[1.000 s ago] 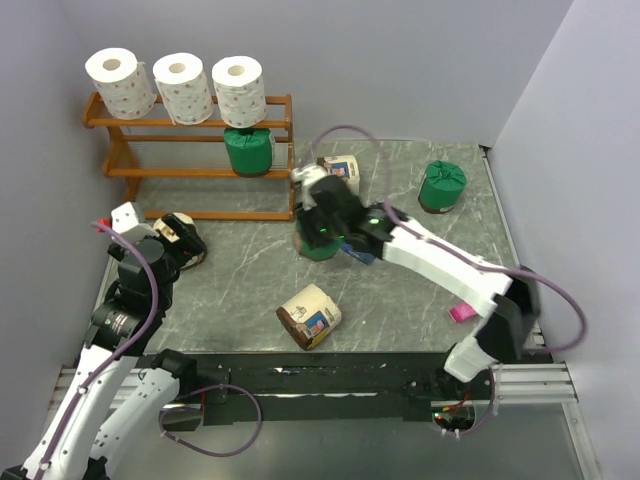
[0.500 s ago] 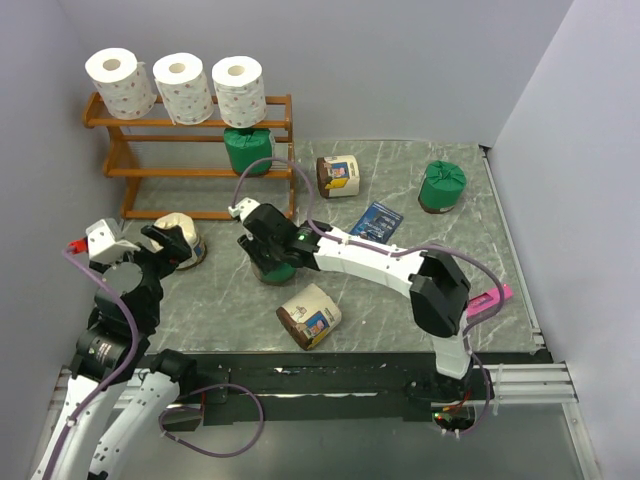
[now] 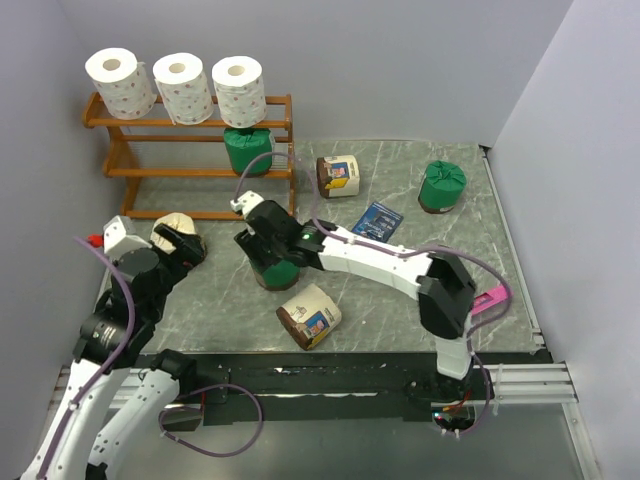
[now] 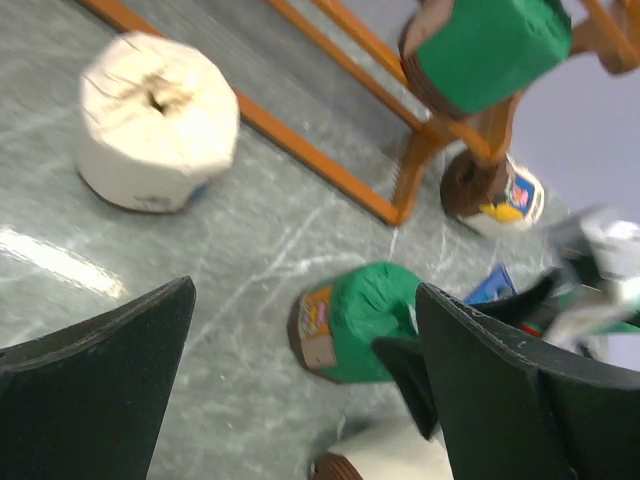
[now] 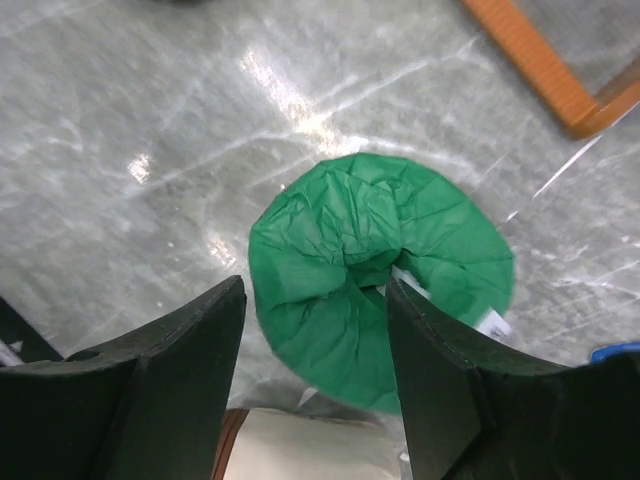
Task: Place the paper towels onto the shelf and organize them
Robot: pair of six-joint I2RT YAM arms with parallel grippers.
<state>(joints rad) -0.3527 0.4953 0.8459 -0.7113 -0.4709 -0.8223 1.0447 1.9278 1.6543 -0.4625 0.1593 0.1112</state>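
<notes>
My left gripper moves across and down onto the second green roll's top (image 3: 279, 271) (image 4: 375, 300) next, since it stands below this gripper and to its right in the top view.
The shelf (image 3: 130, 172) stands at the back left. Three white rolls (image 3: 180, 87) sit on its top tier and one green roll (image 3: 247, 150) on the middle tier. My right gripper (image 3: 268, 250) is letting go of a second green roll (image 3: 277, 268) that stands on the table before the shelf. In the right wrist view its fingers (image 5: 200, 370) stand apart over one half of this green roll (image 5: 330, 270). My left gripper (image 3: 187, 250) is open and empty beside a cream roll (image 3: 170, 232). In the left wrist view the left gripper (image 4: 305, 300) is well short of that cream roll (image 4: 155, 120).
A cream roll (image 3: 309, 315) lies near the front, close under my right gripper. Another cream roll (image 3: 338, 173) and a third green roll (image 3: 441, 186) stand at the back. A dark-blue packet (image 3: 377, 219) lies mid-table and a pink item (image 3: 487, 298) at the right edge.
My right arm has swung left with the green roll, from mid-table to just in front of the shelf, and has barely moved since. My left arm has shifted slightly.
</notes>
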